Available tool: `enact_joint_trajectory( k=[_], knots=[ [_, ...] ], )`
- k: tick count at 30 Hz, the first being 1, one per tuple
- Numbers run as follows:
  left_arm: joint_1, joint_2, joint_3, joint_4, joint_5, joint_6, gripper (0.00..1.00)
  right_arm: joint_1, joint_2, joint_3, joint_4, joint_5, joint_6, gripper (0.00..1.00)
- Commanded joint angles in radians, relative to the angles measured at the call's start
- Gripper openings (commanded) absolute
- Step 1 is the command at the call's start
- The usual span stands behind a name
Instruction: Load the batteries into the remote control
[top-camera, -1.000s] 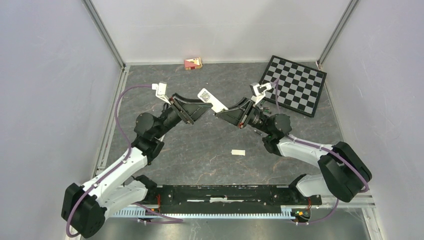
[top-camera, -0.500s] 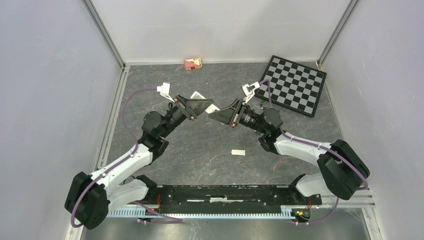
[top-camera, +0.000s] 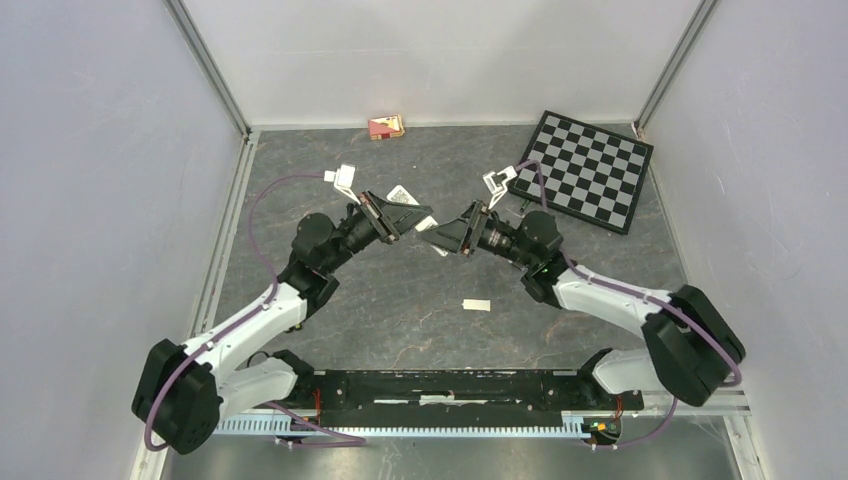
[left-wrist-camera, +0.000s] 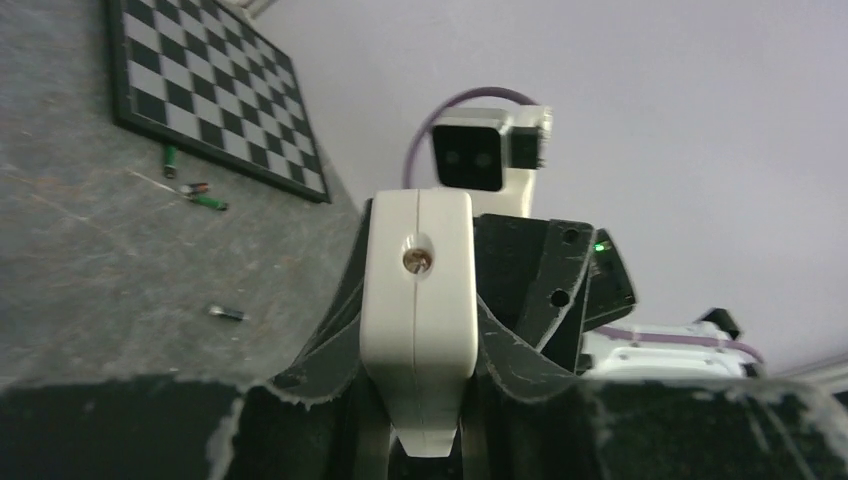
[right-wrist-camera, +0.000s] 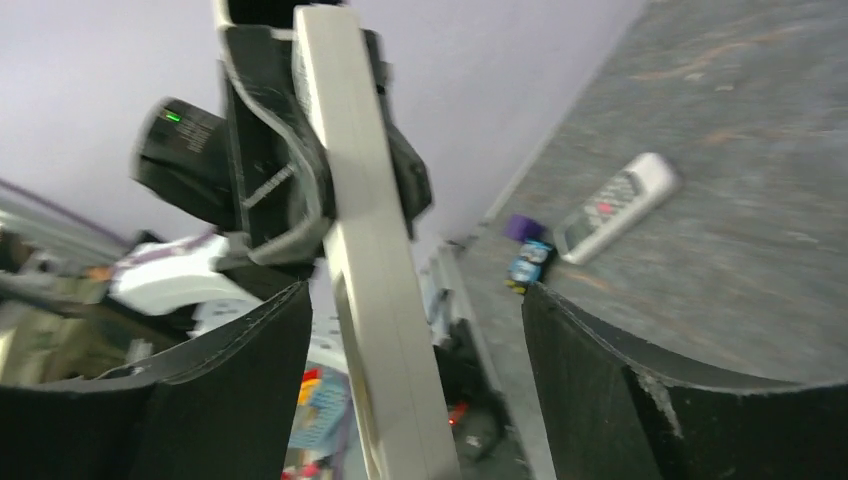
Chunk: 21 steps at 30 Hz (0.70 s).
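Note:
Next, my right gripper swings down and to the right in the top view, off the remote control and onto the nearer battery, since that battery lies apart from the others.
In the left wrist view the white remote control (left-wrist-camera: 418, 300) stands end-on, with my left gripper (left-wrist-camera: 418, 350) shut on its sides. From above, the remote control (top-camera: 401, 195) hangs over the table between both grippers. My left gripper (top-camera: 412, 217) holds it. My right gripper (top-camera: 440, 235) is open around its other end. In the right wrist view the remote control (right-wrist-camera: 370, 280) runs edge-on between the wide jaws of my right gripper (right-wrist-camera: 415, 300), with a gap on each side. Several batteries (left-wrist-camera: 210, 203) lie by the checkerboard, and one battery (left-wrist-camera: 227, 313) lies nearer.
A checkerboard (top-camera: 590, 170) lies at the back right and a small red box (top-camera: 385, 127) by the back wall. A small white piece (top-camera: 476, 304) rests on the table in front of the grippers. A white remote-shaped item (right-wrist-camera: 617, 205) lies on a grey surface.
My left gripper moved in and shut on the remote. My right gripper, which held it before, has opened. Both arms moved down with the remote.

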Motion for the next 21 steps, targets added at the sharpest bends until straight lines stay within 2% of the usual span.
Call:
enact_joint_trajectory(
  k=[1,5,10,13,15,18,21],
  knots=[
    [0.063,-0.036,0.108,-0.267,0.123,0.254,0.02,-0.066,-0.165,0.021,-0.384,0.014,-0.366,0.83],
    [0.144,-0.026,0.133,-0.345,0.295,0.316,0.02,-0.132,-0.319,0.02,-0.706,0.159,-0.616,0.83],
    [0.153,-0.016,0.149,-0.397,0.485,0.417,0.02,-0.148,-0.333,0.088,-1.077,0.443,-0.849,0.67],
    [0.153,-0.027,0.168,-0.447,0.551,0.453,0.02,-0.148,-0.285,0.09,-1.153,0.547,-0.928,0.6],
    [0.152,-0.046,0.167,-0.448,0.589,0.469,0.02,-0.148,-0.242,0.093,-1.18,0.572,-0.969,0.58],
    [0.153,-0.074,0.16,-0.45,0.63,0.516,0.02,-0.148,-0.178,0.096,-1.186,0.594,-1.027,0.58],
    [0.153,-0.088,0.173,-0.495,0.646,0.569,0.02,-0.149,-0.102,0.121,-1.204,0.611,-1.067,0.63]
  ],
)
